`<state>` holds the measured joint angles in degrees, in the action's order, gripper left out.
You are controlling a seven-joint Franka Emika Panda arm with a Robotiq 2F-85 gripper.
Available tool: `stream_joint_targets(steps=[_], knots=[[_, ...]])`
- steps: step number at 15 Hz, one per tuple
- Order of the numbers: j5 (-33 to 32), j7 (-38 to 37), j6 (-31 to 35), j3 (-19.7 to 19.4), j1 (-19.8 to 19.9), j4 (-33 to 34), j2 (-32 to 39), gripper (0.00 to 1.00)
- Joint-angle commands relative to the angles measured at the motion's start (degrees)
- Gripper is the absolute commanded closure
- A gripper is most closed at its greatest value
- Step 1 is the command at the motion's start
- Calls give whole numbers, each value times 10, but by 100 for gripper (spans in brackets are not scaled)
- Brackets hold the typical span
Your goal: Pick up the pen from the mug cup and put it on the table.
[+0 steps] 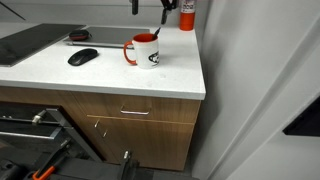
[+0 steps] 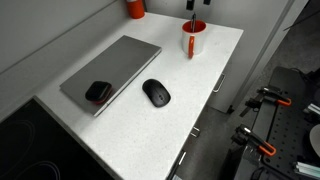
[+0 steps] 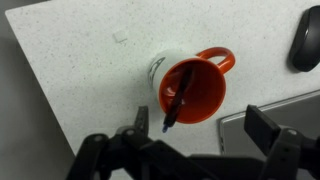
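Observation:
The pen's protruding end [image 1: 156,32] [image 3: 169,122] sits nearer one finger, so I should lower my gripper slightly and move it to the left in the wrist view, onto that end.
The white mug cup with a red rim, inside and handle [image 1: 146,53] stands near the right end of the white table [image 1: 60,72]. It also shows in an exterior view [image 2: 193,41] and in the wrist view [image 3: 190,88]. The thin dark pen [image 3: 175,101] leans inside the mug, its end sticking out over the rim [image 1: 157,37]. My gripper [image 3: 200,125] hangs open and empty straight above the mug. Only its fingertips show at the top edge of both exterior views [image 1: 151,6] [image 2: 198,4].
A black computer mouse [image 1: 83,57] [image 2: 156,92] lies on the table beside a closed grey laptop [image 2: 110,70], which carries a small black-and-red object [image 2: 97,92]. A red-and-white canister [image 1: 187,14] stands at the back. The table edge runs close to the mug.

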<state>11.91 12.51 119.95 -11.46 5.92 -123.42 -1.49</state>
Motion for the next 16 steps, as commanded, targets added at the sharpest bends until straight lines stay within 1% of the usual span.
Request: stream_joint_targets(steps=[1, 5, 6, 10, 16], knots=[[1, 0, -2, 9, 13, 7, 7, 0], [1, 0, -2, 13, 13, 4, 8, 0], [-4, -10, 10, 14, 13, 7, 16, 0], [21, -1, 2, 8, 21, 30, 49, 0], [61, 8, -12, 9, 40, 54, 75, 0]])
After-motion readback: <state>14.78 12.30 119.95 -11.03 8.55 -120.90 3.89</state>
